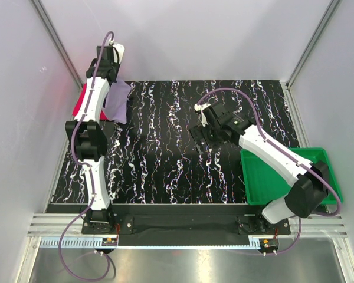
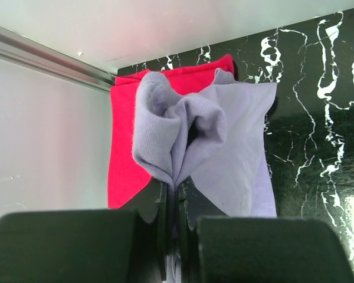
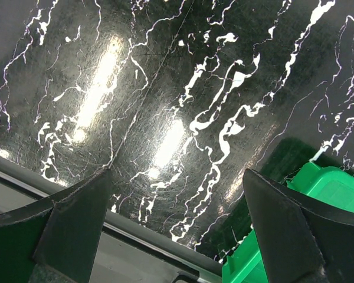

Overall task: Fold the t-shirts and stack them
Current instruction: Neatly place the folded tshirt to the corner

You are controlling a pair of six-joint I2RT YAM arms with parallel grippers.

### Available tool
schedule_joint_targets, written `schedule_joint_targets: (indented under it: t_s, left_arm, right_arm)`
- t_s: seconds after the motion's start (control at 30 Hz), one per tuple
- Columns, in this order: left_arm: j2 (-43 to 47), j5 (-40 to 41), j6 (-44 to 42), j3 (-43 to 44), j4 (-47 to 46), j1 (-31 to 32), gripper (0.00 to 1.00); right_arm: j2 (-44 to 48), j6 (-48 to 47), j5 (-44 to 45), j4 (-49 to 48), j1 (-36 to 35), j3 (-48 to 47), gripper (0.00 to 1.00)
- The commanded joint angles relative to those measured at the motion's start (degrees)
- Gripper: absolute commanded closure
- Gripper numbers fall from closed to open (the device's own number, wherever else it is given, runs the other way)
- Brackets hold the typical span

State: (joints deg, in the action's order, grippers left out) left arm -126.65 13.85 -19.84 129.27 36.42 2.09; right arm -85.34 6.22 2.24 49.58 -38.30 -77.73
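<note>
The red t-shirt's uncovered side (image 1: 80,101) (image 2: 124,147) is below and to the left in the top view. My left gripper should next move to that side, lower the lavender t-shirt's fold and let go of it.
My left gripper (image 2: 176,197) is shut on a bunched fold of the lavender t-shirt (image 2: 224,130). The cloth fans out from the jaws over the far left corner of the table. Under it lies the pink-red t-shirt (image 2: 127,159), flat against the left wall, with its left side and far edge showing. In the top view the lavender t-shirt (image 1: 119,100) hangs beside the left arm, and the red t-shirt (image 1: 79,104) peeks out to its left. My right gripper (image 3: 177,171) is open and empty above bare table at mid-right (image 1: 200,134).
The black marbled table (image 1: 159,159) is walled in white on the left, back and right. A green plastic tray (image 1: 265,180) sits at the near right under the right arm, and its corner (image 3: 318,188) shows beside the right fingers.
</note>
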Motion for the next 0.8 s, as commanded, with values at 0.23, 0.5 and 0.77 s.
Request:
schedule_joint_targets:
  t_s: [0.23, 0.5, 0.77]
  left_arm:
    - [-1.23, -2.07, -3.28, 3.44, -3.99, -1.91, 1.0]
    - [3.24, -1.28, -3.89, 0.46, -4.69, -2.0, 1.0]
    - [6.5, -1.8, -4.69, -2.97, -5.66, -3.23, 1.0]
  right_arm:
    - [-2.46, -0.15, -1.71, 0.52, 0.69, -3.92, 0.0]
    - [-4.13, -0.07, -2.07, 0.6, 0.77, -5.85, 0.0]
    - [-2.64, -0.07, -1.8, 0.95, 0.77, -5.32, 0.0]
